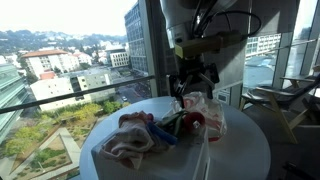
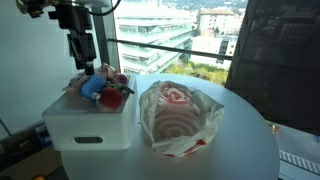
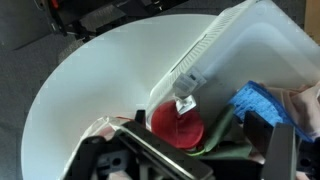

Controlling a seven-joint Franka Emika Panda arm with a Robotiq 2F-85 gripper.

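My gripper moves toward the basket's side nearest the red-and-white plastic bag next, where the toy lies, before it lowers over the red toy (image 1: pixel 194 119) (image 3: pixel 177 125).
My gripper (image 2: pixel 82 58) hangs open just above a white plastic basket (image 2: pixel 90 130) at the edge of the round white table (image 2: pixel 240 150). The basket holds a red round soft toy, a blue sponge (image 2: pixel 92 88) and a pink cloth. In the wrist view the red toy (image 3: pixel 176 126) with a white tag and a green part lies between my spread fingers (image 3: pixel 190 150), with the blue sponge (image 3: pixel 255 104) beside it. In an exterior view my gripper (image 1: pixel 193 78) is over the things (image 1: pixel 190 120). Nothing is held.
A white plastic bag with a red ringed logo lies beside the basket; it also shows in an exterior view (image 1: pixel 135 135). The basket wall (image 3: pixel 250 40) with its handle slot fills the wrist view's upper right. Large windows stand close behind the table.
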